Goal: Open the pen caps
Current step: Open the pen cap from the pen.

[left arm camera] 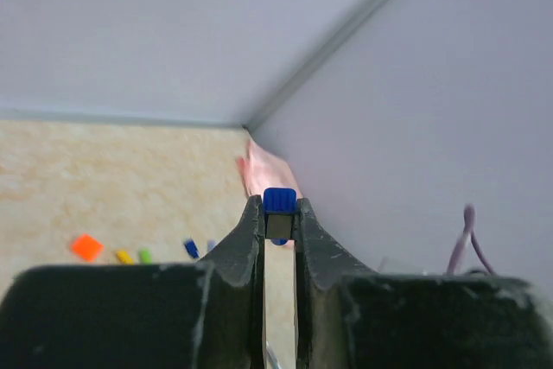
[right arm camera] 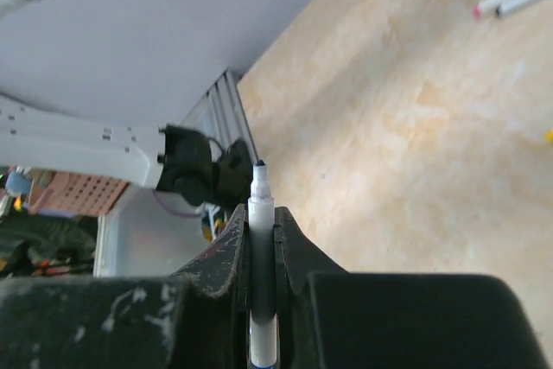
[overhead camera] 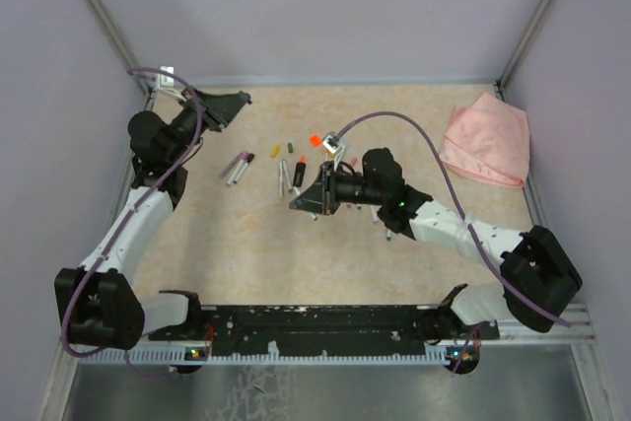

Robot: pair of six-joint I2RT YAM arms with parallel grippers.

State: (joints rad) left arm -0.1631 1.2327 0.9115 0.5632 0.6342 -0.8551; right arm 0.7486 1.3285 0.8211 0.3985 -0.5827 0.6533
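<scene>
The bare tabletop is clear of pens, so my left gripper will swing back, to the right in the top view and down, to release the blue cap [left arm camera: 279, 200] there.
In the left wrist view my left gripper [left arm camera: 279, 213] is shut on a small blue pen cap [left arm camera: 279, 200], held up above the table at the far left [overhead camera: 235, 104]. My right gripper [right arm camera: 261, 218] is shut on a white pen barrel [right arm camera: 260, 200] whose dark tip is bare and pokes out past the fingertips. From above, that gripper [overhead camera: 302, 201] hovers mid-table. Loose caps lie on the table: orange [overhead camera: 315, 140], green [overhead camera: 289, 145] and yellow [overhead camera: 276, 151]. The left wrist view also catches the orange cap [left arm camera: 86, 246] and a blue one [left arm camera: 191, 249].
Several white pens lie mid-table, a pair [overhead camera: 238, 167] to the left and others [overhead camera: 283, 175] beside my right gripper. A pink cloth [overhead camera: 485, 141] lies crumpled at the back right corner. Grey walls close in the table on three sides.
</scene>
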